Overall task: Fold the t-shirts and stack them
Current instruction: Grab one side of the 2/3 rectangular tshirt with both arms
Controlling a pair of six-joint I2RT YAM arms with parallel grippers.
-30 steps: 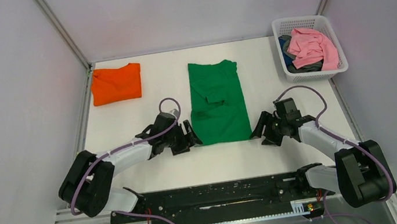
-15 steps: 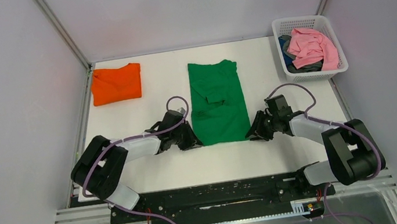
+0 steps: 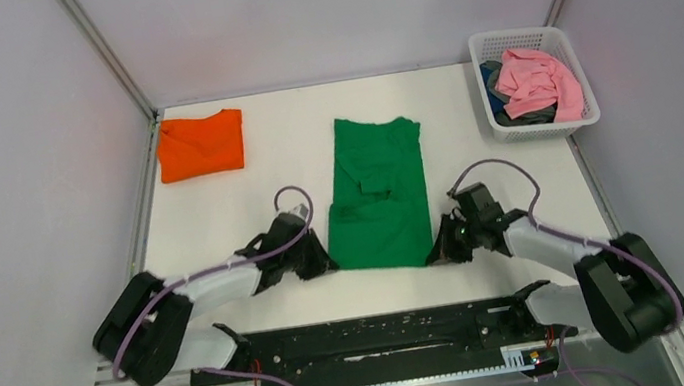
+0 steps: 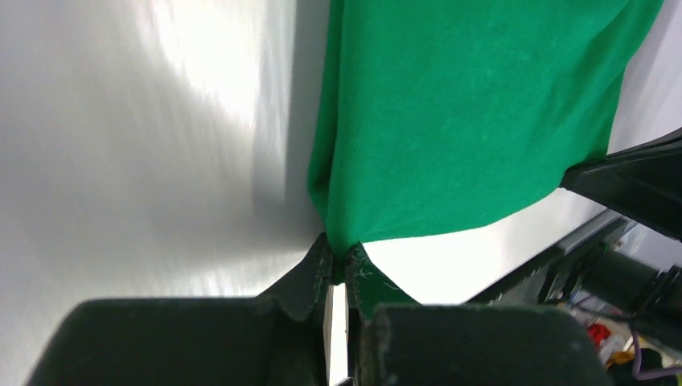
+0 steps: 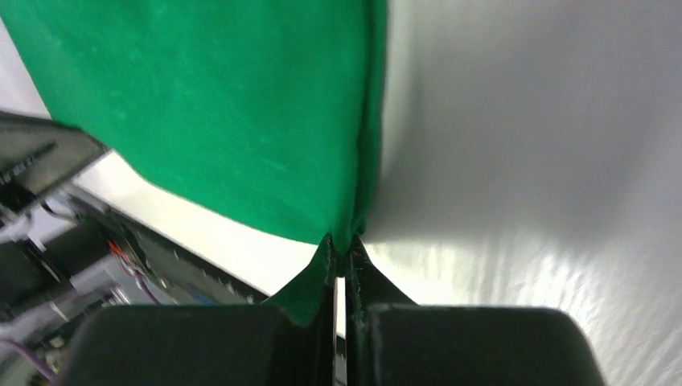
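Note:
The left gripper will next go up, carry the corner of the green t-shirt outward, then lower it and let go over the green t-shirt's far end point(image 3: 353, 135), which lies outward of the gripper.
A long green t-shirt point(image 3: 378, 193) lies folded in a strip down the middle of the white table. My left gripper point(image 3: 325, 264) is shut on its near left corner, and the wrist view shows the green cloth point(image 4: 458, 112) pinched between the dark fingertips point(image 4: 318, 269). My right gripper point(image 3: 435, 255) is shut on the near right corner, with green cloth point(image 5: 233, 112) caught at its tips point(image 5: 362, 269). The near hem is drawn toward the arm bases. A folded orange t-shirt point(image 3: 201, 143) rests at the far left of the table.
A white slotted basket point(image 3: 585, 111) at the far right holds a pink garment point(image 3: 538, 80) and a grey-blue one point(image 3: 499, 90). Grey walls stand on both sides. The black rail point(image 3: 378, 334) with the arm bases runs along the near edge.
Both grippers moved in to the green shirt's near corners and shut on them. The shirt has slid toward the arm bases, its far end now farther from the back wall.

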